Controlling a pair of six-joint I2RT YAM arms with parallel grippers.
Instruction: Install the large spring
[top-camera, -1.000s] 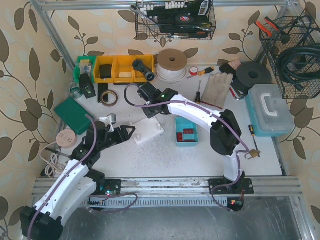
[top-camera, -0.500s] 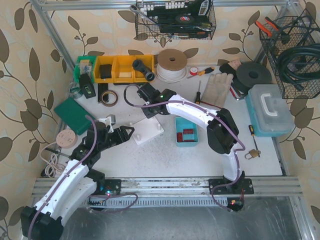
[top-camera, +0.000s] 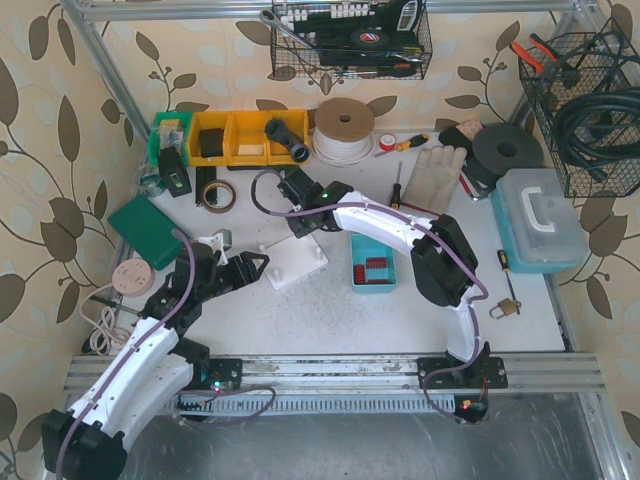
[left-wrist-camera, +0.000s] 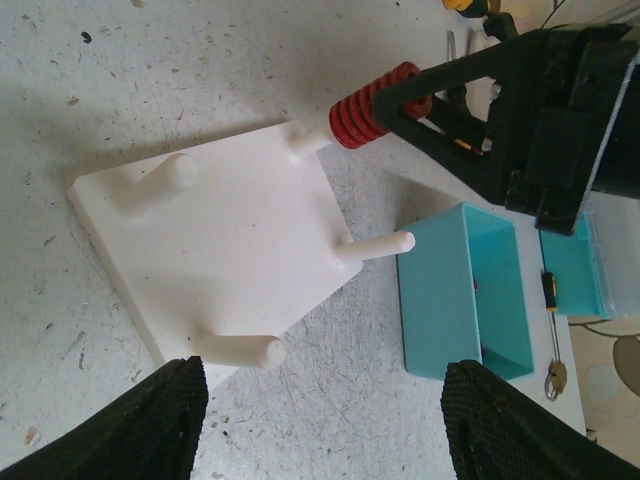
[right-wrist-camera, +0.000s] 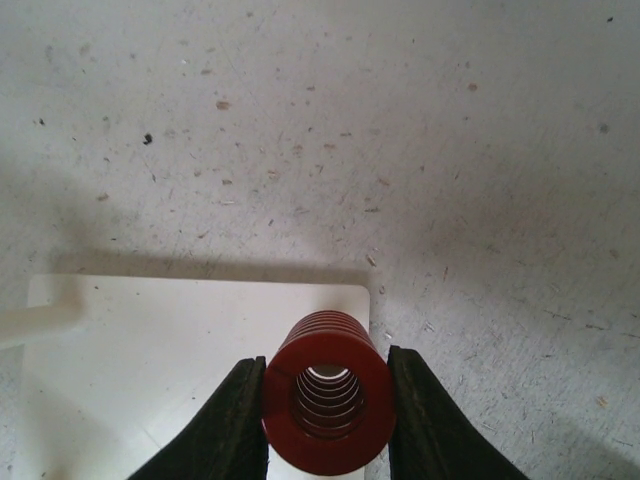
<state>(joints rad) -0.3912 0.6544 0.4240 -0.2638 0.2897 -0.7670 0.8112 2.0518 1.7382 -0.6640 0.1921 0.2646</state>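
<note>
I need to move my right gripper down along the plate's far corner peg (left-wrist-camera: 308, 143) next and release the large red spring, since it is still high at the peg's tip.
A white base plate (left-wrist-camera: 210, 240) with several white pegs lies on the table; it also shows in the top view (top-camera: 295, 262) and the right wrist view (right-wrist-camera: 180, 350). My right gripper (right-wrist-camera: 327, 410) is shut on the large red spring (right-wrist-camera: 328, 400), which also shows in the left wrist view (left-wrist-camera: 373, 103). The spring sits over the tip of the plate's far corner peg (left-wrist-camera: 308, 143). My left gripper (left-wrist-camera: 325, 425) is open and empty, just off the plate's near edge, close to a near peg (left-wrist-camera: 240, 350).
A teal bin (left-wrist-camera: 465, 285) holding small red parts stands right of the plate, also in the top view (top-camera: 373, 262). Yellow bins (top-camera: 245, 137), tape rolls, a glove (top-camera: 432, 178) and a tool case (top-camera: 540, 218) line the back and right.
My right arm's elbow has shifted slightly left; the gripper with the spring stays at the plate's far corner. The left arm has not moved.
</note>
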